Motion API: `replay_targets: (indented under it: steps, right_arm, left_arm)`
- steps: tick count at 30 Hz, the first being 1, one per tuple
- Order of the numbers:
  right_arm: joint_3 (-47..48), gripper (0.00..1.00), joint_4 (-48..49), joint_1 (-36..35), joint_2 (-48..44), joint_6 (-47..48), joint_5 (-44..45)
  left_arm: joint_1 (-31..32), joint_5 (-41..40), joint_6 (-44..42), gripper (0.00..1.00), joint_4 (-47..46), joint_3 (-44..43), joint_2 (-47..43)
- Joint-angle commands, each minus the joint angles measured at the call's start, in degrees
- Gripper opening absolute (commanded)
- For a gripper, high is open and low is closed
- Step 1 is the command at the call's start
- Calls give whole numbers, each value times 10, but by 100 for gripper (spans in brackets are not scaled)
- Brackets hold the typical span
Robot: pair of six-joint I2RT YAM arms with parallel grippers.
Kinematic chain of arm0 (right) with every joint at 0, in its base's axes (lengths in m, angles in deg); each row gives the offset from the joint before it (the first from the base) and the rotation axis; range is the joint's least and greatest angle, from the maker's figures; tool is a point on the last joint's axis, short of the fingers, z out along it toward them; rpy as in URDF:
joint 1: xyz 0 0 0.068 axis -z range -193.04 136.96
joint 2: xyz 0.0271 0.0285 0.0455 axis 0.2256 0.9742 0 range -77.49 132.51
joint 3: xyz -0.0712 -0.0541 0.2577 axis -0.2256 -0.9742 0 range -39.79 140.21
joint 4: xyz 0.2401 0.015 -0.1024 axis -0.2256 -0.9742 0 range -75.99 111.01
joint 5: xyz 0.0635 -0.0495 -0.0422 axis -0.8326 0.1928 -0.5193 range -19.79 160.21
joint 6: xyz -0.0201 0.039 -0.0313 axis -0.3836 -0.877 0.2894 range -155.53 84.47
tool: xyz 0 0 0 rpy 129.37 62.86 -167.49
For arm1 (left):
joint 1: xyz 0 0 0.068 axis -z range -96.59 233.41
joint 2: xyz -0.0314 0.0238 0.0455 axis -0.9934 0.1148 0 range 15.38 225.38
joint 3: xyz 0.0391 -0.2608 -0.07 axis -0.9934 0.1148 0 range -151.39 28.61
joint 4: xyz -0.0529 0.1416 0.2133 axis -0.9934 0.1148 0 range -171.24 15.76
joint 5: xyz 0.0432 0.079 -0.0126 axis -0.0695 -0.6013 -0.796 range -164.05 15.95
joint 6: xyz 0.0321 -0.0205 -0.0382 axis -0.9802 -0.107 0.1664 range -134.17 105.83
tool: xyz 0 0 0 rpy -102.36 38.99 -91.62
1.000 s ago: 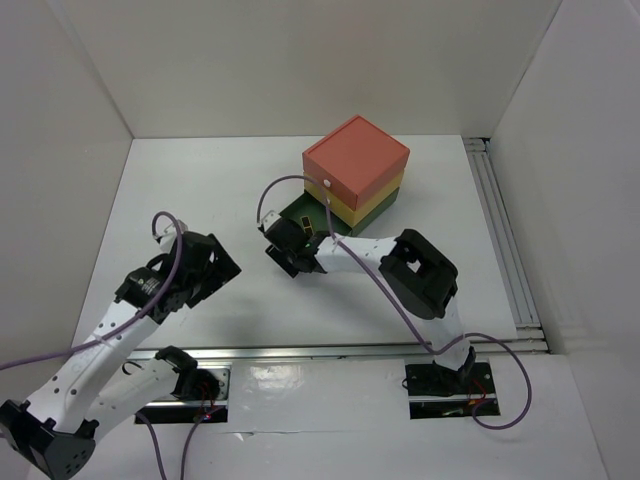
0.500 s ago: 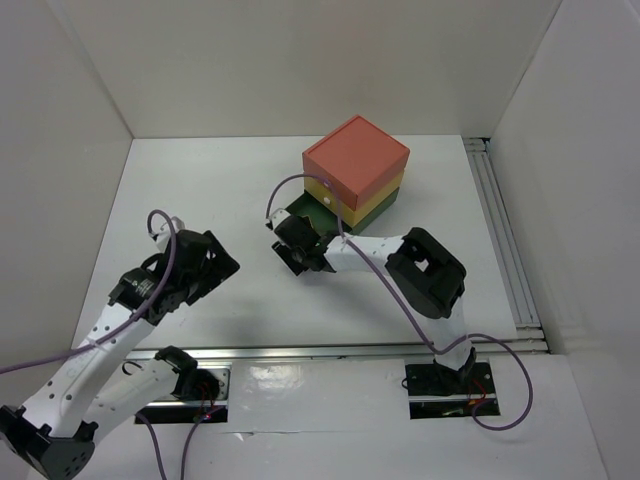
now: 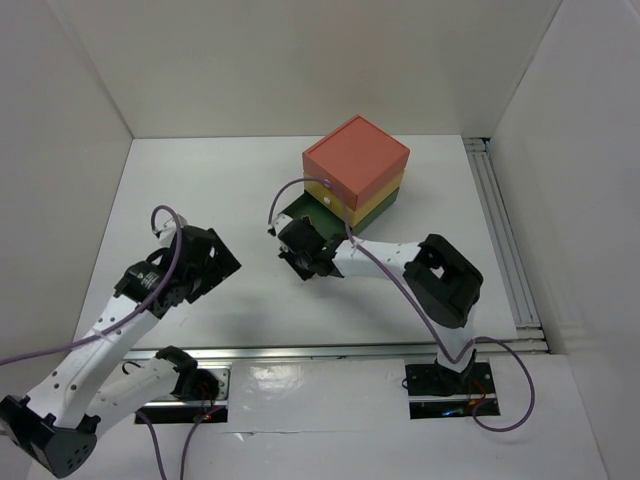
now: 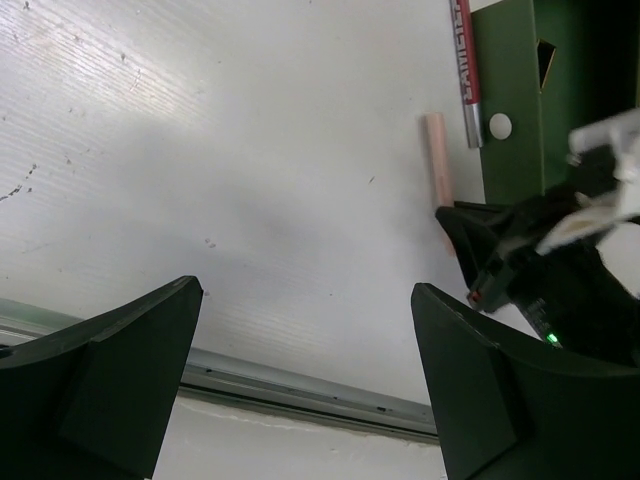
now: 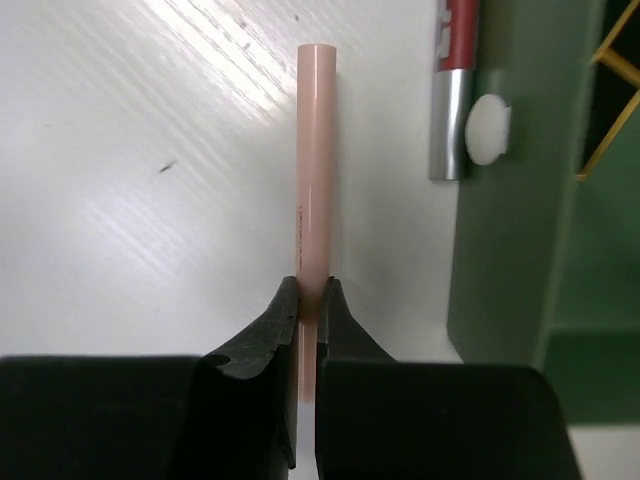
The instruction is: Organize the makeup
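I should swing my left gripper outward over the bare table and lower it around the tube, because the red-and-silver tube still lies free against the green drawer.
A slim peach-pink makeup stick lies lengthwise on the white table, and my right gripper is shut on its near end. A red-and-silver tube rests just right of it against the pulled-out green drawer, which has a white knob. The left wrist view shows the same stick, the red-silver tube and the right gripper's black fingers. My left gripper hangs open over bare table, left of these. From above, the right gripper sits in front of the drawer box.
The coral, yellow and green drawer box stands at the back centre with its bottom green drawer pulled toward me. A metal rail runs along the table's right side and another along the near edge. White walls enclose the table.
The right gripper's jaws have closed onto the peach-pink stick, and that arm has shifted slightly right. The left arm has barely moved and stays open.
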Motion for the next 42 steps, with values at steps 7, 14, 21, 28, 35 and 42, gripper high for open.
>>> replay_targets:
  steps: [7, 14, 21, 28, 35, 42]
  right_arm:
    - [80, 0, -14, 24, -118, 55, 87]
    - [82, 12, -27, 78, -66, 67, 112]
    - [93, 52, -27, 89, -67, 61, 106]
    - [99, 63, -38, 89, -129, 55, 77]
    - [86, 65, -20, 94, -237, 32, 52]
    - [70, 66, -20, 100, -267, 32, 64]
  left_arm:
    - [-4, 12, 4, 100, -63, -23, 93]
    - [-9, 37, 31, 96, -135, -29, 177]
    - [-9, 54, 46, 90, -177, -84, 301]
    - [-9, 76, 54, 83, -226, -119, 409]
    - [-9, 82, 80, 77, -261, -181, 538]
    - [-9, 65, 113, 77, -267, -205, 610]
